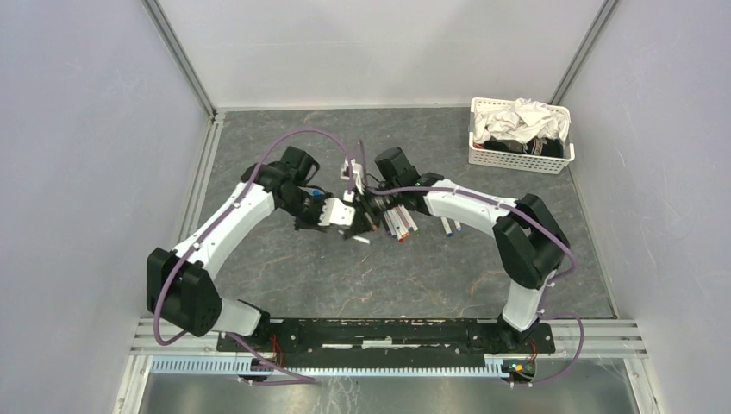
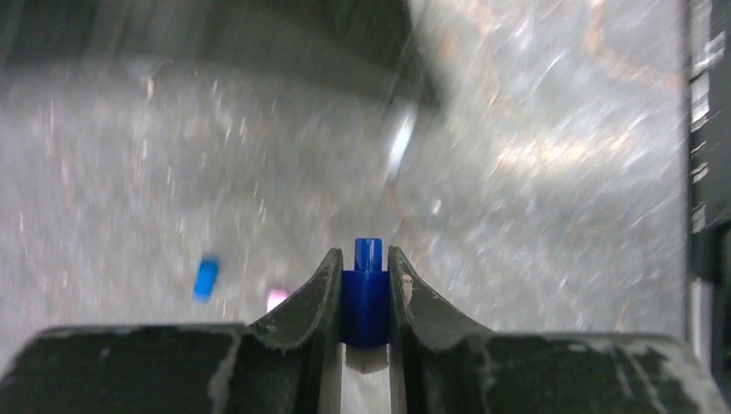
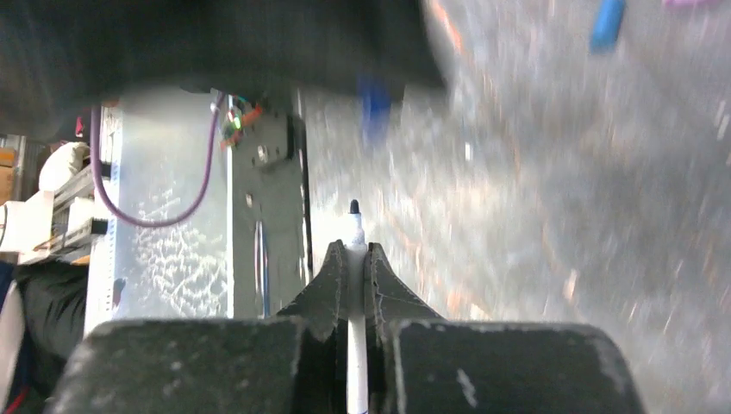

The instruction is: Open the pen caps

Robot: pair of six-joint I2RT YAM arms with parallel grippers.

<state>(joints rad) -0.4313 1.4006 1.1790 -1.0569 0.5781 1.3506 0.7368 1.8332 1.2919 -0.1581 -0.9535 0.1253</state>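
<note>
My left gripper has the dark blue cap, which is already off the bare-tipped pen, and next it will move down to the tabletop near the lilac cap (image 2: 276,298) to let the dark blue cap go.
My left gripper (image 2: 366,256) is shut on a dark blue pen cap (image 2: 366,297), whose narrow end sticks out past the fingertips. My right gripper (image 3: 355,247) is shut on a thin white pen (image 3: 354,285), and the pen's bare dark tip (image 3: 353,207) points forward. In the top view both grippers (image 1: 358,217) (image 1: 372,205) meet at the table's middle, close beside a row of white pens (image 1: 401,222). A loose light blue cap (image 2: 205,278) and a lilac cap (image 2: 276,298) lie on the table.
A white mesh basket (image 1: 520,159) of cloth stands at the back right. Two more pens (image 1: 449,227) lie right of the row. Another blue cap (image 3: 608,21) lies far ahead in the right wrist view. Walls enclose the grey table (image 1: 345,276).
</note>
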